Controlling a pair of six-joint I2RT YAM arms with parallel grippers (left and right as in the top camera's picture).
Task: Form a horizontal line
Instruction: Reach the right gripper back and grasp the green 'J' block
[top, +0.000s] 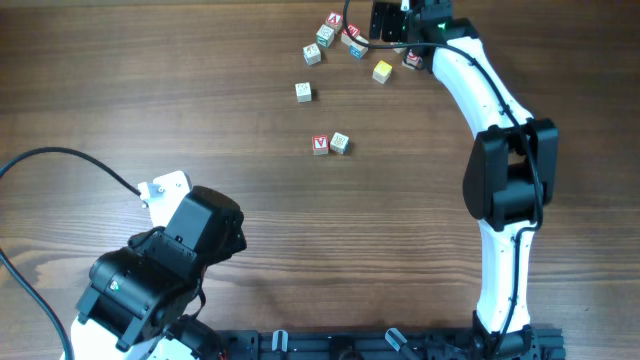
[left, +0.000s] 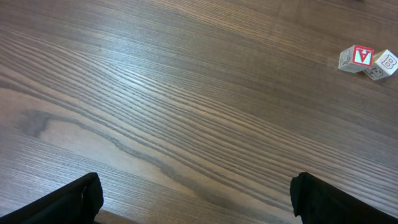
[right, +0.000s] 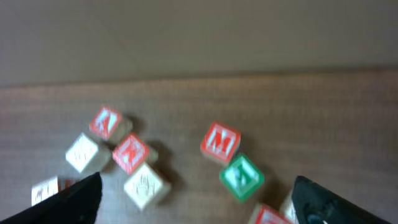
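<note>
Next, my right gripper moves down and to the right in the wrist view onto the green block (right: 241, 177), which lies below, off-center between the open fingers.
Several small letter blocks lie scattered at the table's far side, among them a yellow block (top: 382, 71) and a cream block (top: 304, 92). A red A block (top: 320, 144) and a cream block (top: 340, 142) sit touching, side by side, near the middle; both show in the left wrist view, the red one (left: 359, 57) beside the cream one (left: 382, 65). My right gripper (right: 196, 202) is open and empty above the far cluster, over a green block (right: 241, 177), a red block (right: 219, 141) and a cream block (right: 146, 185). My left gripper (left: 199, 205) is open and empty over bare wood.
The left arm (top: 205, 225) is folded at the near left with a black cable trailing off to the left. The right arm (top: 505, 170) stretches from the near right edge to the far side. The table's far edge (right: 199, 78) lies just behind the cluster.
</note>
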